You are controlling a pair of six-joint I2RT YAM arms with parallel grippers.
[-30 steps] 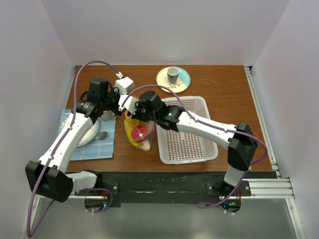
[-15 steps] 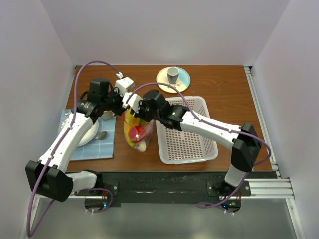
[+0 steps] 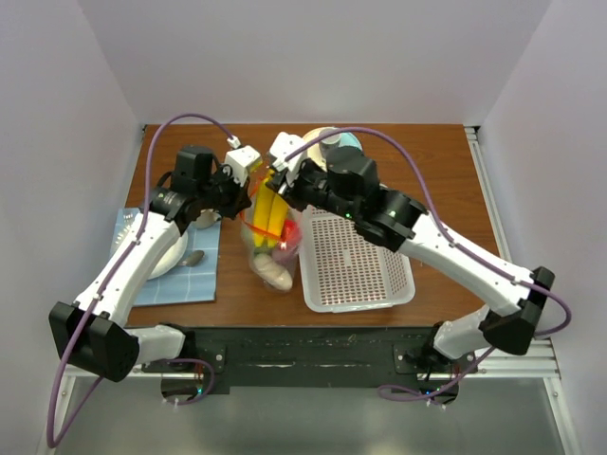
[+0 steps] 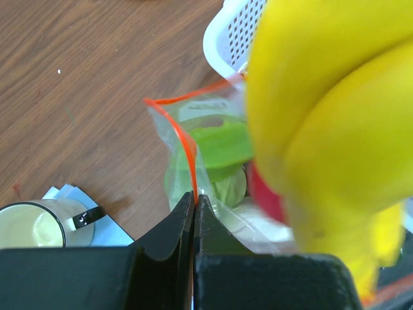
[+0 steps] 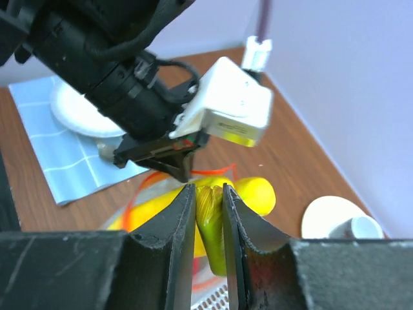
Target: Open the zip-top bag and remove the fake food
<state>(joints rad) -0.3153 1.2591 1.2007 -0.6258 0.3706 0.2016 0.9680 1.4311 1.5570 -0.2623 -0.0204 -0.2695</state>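
My right gripper carries the bananas to its right in the top view next, lowers and releases them, since the white basket's empty bottom lies below there.
The clear zip-top bag (image 3: 268,254) hangs open over the table, its orange-red zip strip (image 4: 186,145) pinched in my shut left gripper (image 4: 194,197). My right gripper (image 5: 208,194) is shut on the green stem of the yellow banana bunch (image 5: 255,194) and holds it above the bag's mouth; the bunch (image 3: 270,210) also fills the right of the left wrist view (image 4: 329,123). Inside the bag lie green pieces (image 4: 216,148), a red fruit (image 3: 290,237) and a cream oval piece (image 3: 276,276). The left gripper (image 3: 248,180) and right gripper (image 3: 277,182) sit close together.
A white basket (image 3: 356,261) stands right of the bag. A plate with a grey cup (image 5: 364,227) is at the back, partly hidden by the right arm. A blue cloth (image 3: 180,275) with a white bowl (image 3: 171,254) and a spoon lies at the left.
My right gripper has risen and moved back, drawing the banana bunch up out of the bag. The left gripper still holds the zip strip, at the same height.
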